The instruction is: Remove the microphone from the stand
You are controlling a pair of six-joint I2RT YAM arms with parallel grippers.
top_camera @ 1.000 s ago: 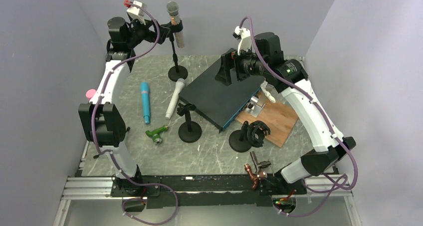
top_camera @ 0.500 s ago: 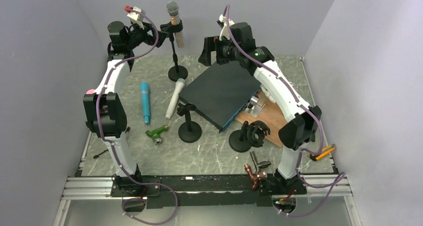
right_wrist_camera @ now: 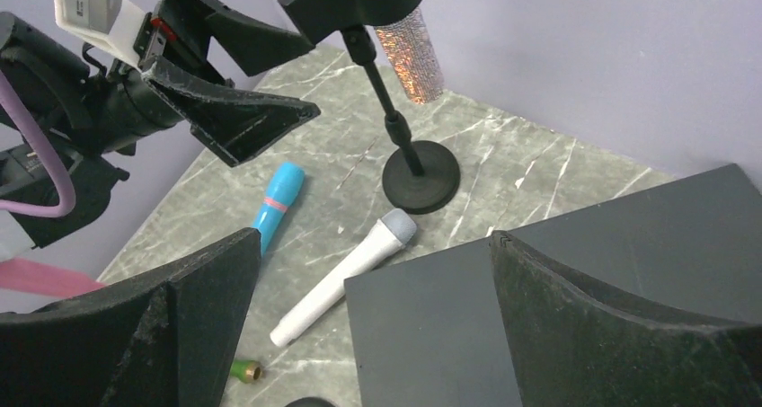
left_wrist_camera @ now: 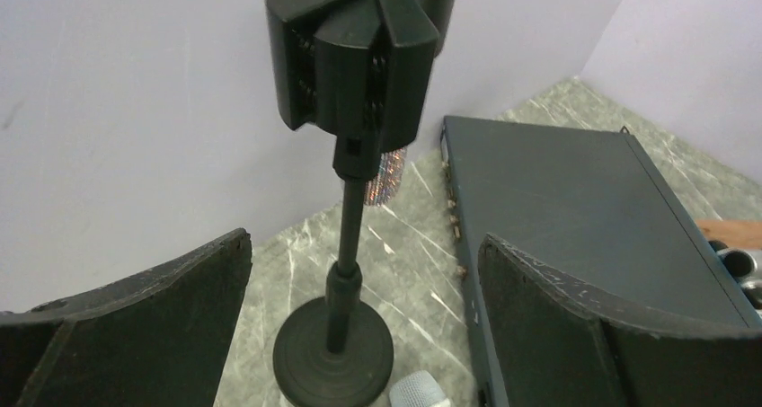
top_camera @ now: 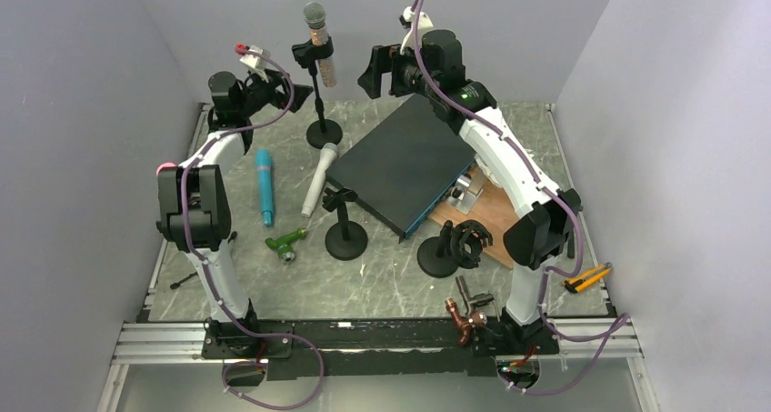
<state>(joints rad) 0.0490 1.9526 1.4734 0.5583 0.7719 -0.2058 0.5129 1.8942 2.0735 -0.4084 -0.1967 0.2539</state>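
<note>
My left gripper first moves down slightly and shifts toward the stand next, to get onto the thin black pole below the clip [top_camera: 316, 86].
A glittery microphone [top_camera: 319, 39] with a grey mesh head sits upright in the clip of a black stand [top_camera: 321, 103] at the back of the table. Its sparkly body also shows in the right wrist view [right_wrist_camera: 411, 52] and just below the clip in the left wrist view [left_wrist_camera: 385, 175]. My left gripper [top_camera: 293, 95] is open, left of the stand's pole, lower than the clip [left_wrist_camera: 355, 61]. My right gripper [top_camera: 368, 74] is open, right of the microphone and apart from it. In the right wrist view the left gripper's fingers [right_wrist_camera: 229, 110] show beside the stand [right_wrist_camera: 420, 175].
A white microphone [top_camera: 319, 180] and a blue microphone [top_camera: 264, 185] lie on the table. A dark flat box [top_camera: 405, 166] lies right of the stand. Two empty stands [top_camera: 345, 230] [top_camera: 447, 248], a green fitting [top_camera: 286, 245], a wooden board [top_camera: 495, 214] and copper fittings [top_camera: 465, 319] sit nearer.
My left gripper has dropped lower beside the stand. My right arm has swung back and left, to the right side of the microphone.
</note>
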